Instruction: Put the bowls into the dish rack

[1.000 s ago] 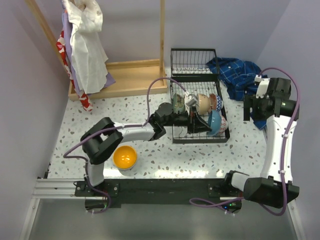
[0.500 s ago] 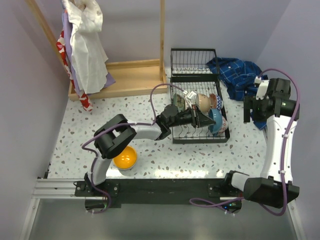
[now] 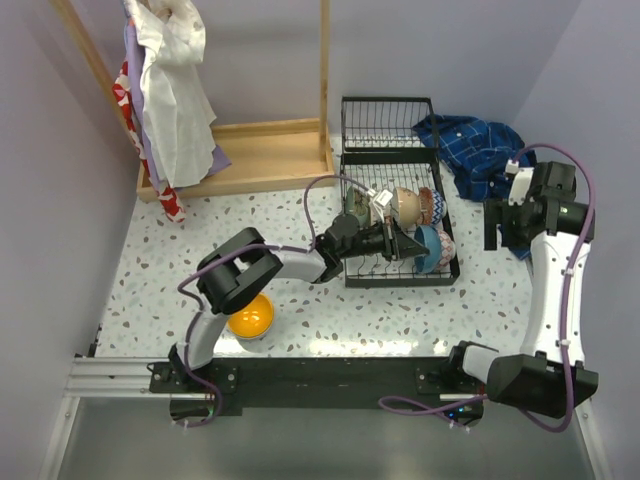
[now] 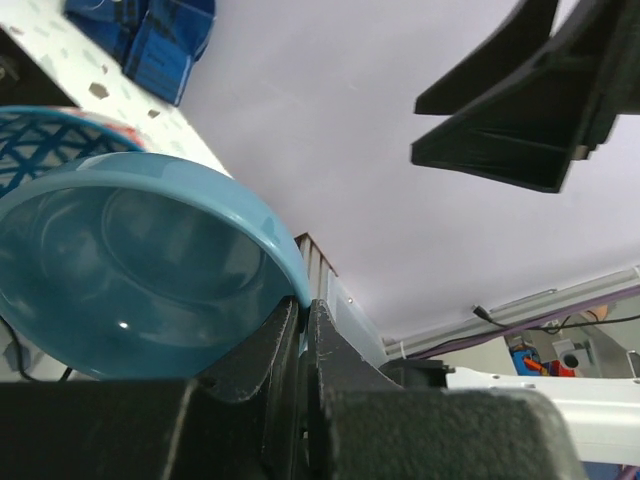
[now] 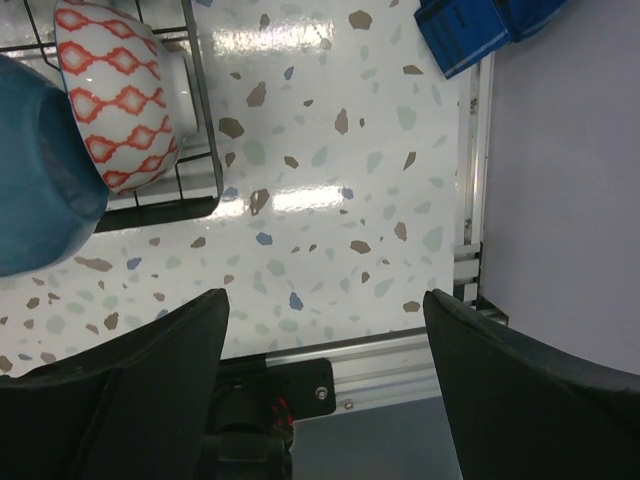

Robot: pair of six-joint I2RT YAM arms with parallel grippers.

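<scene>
The teal bowl is crowding the patterned bowl, so my left gripper will next move away from the patterned bowl and down, to bring the teal bowl onto the rack's open wires.
The black wire dish rack (image 3: 352, 232) stands mid-table and holds a pale green bowl (image 3: 357, 206), a beige bowl (image 3: 408, 203) and a red-orange patterned bowl (image 3: 429, 203). My left gripper (image 3: 402, 243) reaches into the rack and is shut on the rim of a teal bowl (image 3: 430, 247). In the left wrist view the fingers (image 4: 325, 350) pinch that teal bowl (image 4: 130, 260) at its edge. A yellow bowl (image 3: 250, 315) sits on the table, partly under my left elbow. My right gripper (image 3: 505, 225) is open and empty to the right of the rack; its wrist view shows the patterned bowl (image 5: 115, 100) and the teal bowl (image 5: 40, 170).
A blue checked cloth (image 3: 470, 145) lies at the back right and shows in the right wrist view (image 5: 480, 25). A wooden clothes stand (image 3: 255, 150) with hanging cloths is at the back left. The rack's hinged end panel (image 3: 387, 122) stands behind it.
My left arm has moved lower into the rack with the teal bowl, and its elbow has swung partly over the yellow bowl. The right arm has hardly moved.
</scene>
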